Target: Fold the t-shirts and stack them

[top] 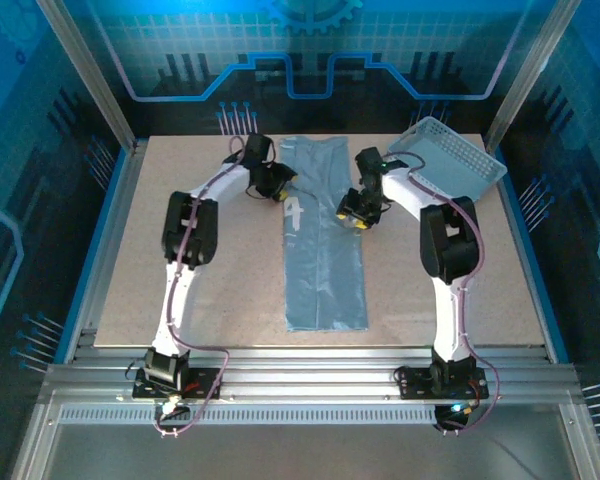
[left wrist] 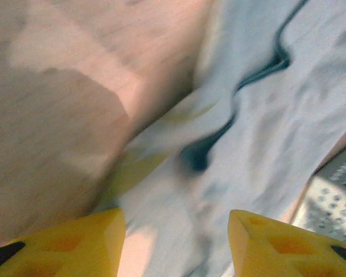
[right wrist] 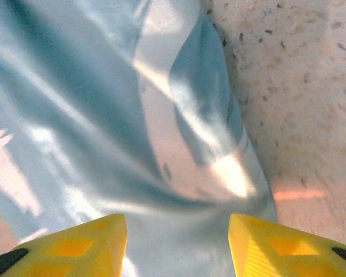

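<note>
The left gripper draws back along the strip's printed edge and down to the corner next. The near hem's corner [top: 291, 325] lies back toward my base from it.
One pale grey-blue t-shirt [top: 325, 250] lies down the middle of the table, folded into a long narrow strip, with a bit of white print near its left edge. My left gripper [top: 278, 192] hovers at the strip's upper left edge. In the left wrist view its yellow fingers [left wrist: 98, 242] stand apart over the rumpled t-shirt [left wrist: 265, 115], gripping nothing. My right gripper [top: 352, 218] is at the strip's right edge, opposite. The right wrist view shows that gripper [right wrist: 177, 242] open above the creased t-shirt [right wrist: 104, 115], with the cloth edge beside it.
A white lattice plastic basket [top: 450, 155] stands tilted at the back right corner, close behind the right arm; its wall [left wrist: 334, 196] appears in the left wrist view. Bare tabletop [top: 200, 290] runs either side of the strip. Metal rails border the near edge.
</note>
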